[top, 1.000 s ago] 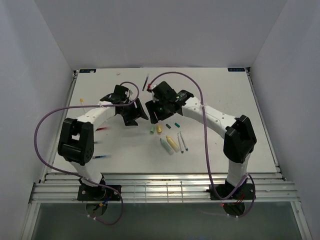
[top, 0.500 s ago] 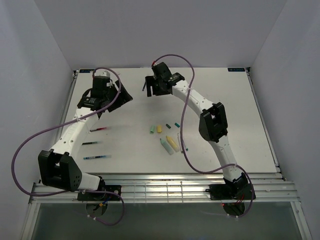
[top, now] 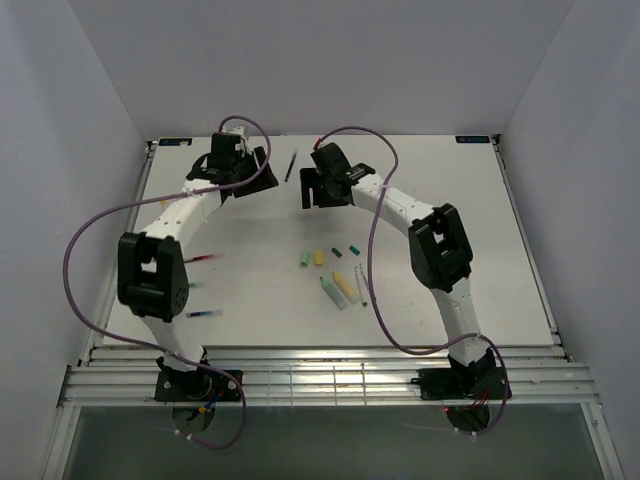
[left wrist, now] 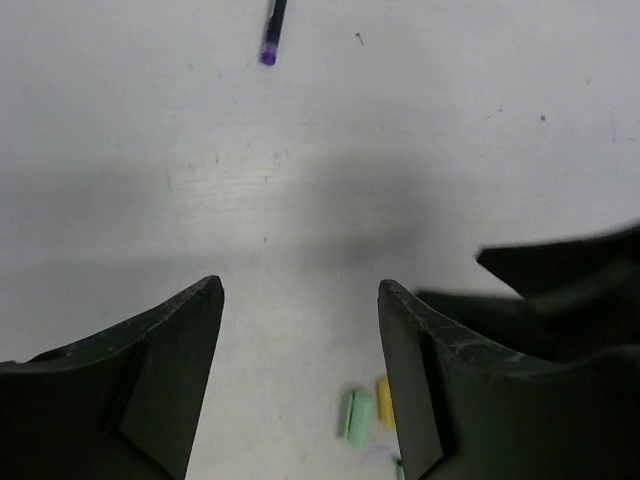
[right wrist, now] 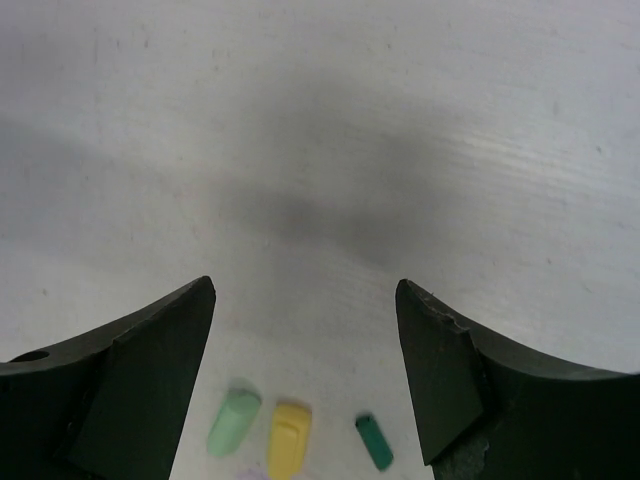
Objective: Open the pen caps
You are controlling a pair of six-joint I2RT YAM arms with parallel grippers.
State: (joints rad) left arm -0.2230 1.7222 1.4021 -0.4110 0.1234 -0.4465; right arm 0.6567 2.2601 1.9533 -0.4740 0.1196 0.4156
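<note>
The pen's dark body (top: pixel 289 172) (left wrist: pixel 276 22) lies below and outward of my left gripper's fingers. I will lower that gripper onto it, outward and toward the right in the top view.
Pen caps lie loose mid-table: a pale green cap (top: pixel 304 259), a yellow cap (top: pixel 319 257) and two dark teal caps (top: pixel 335 250) (top: pixel 352 250). A thin dark pen (top: pixel 291 165) lies at the far side between my grippers. My left gripper (top: pixel 240 170) and right gripper (top: pixel 320 185) hover above the far part of the table, both open and empty. The left wrist view shows its open gripper (left wrist: pixel 300 290), the pale green cap (left wrist: pixel 358 416), the yellow cap (left wrist: pixel 384 400) and the pen's purple end (left wrist: pixel 268 56). The right wrist view shows its open gripper (right wrist: pixel 305 288), the pale green cap (right wrist: pixel 233 423), the yellow cap (right wrist: pixel 290 440) and a teal cap (right wrist: pixel 374 441).
A green highlighter (top: pixel 331 291), a yellow highlighter (top: pixel 344 287) and thin pens (top: pixel 361 285) lie near the caps. A red pen (top: pixel 203 259) and a blue pen (top: pixel 205 313) lie at the left by my left arm. The right arm's black wrist (left wrist: pixel 570 290) shows at the right of the left wrist view.
Both grippers left the middle of the table for the far side. The left one swung out far left, then came back toward the centre. The right one went far and drew back slightly.
</note>
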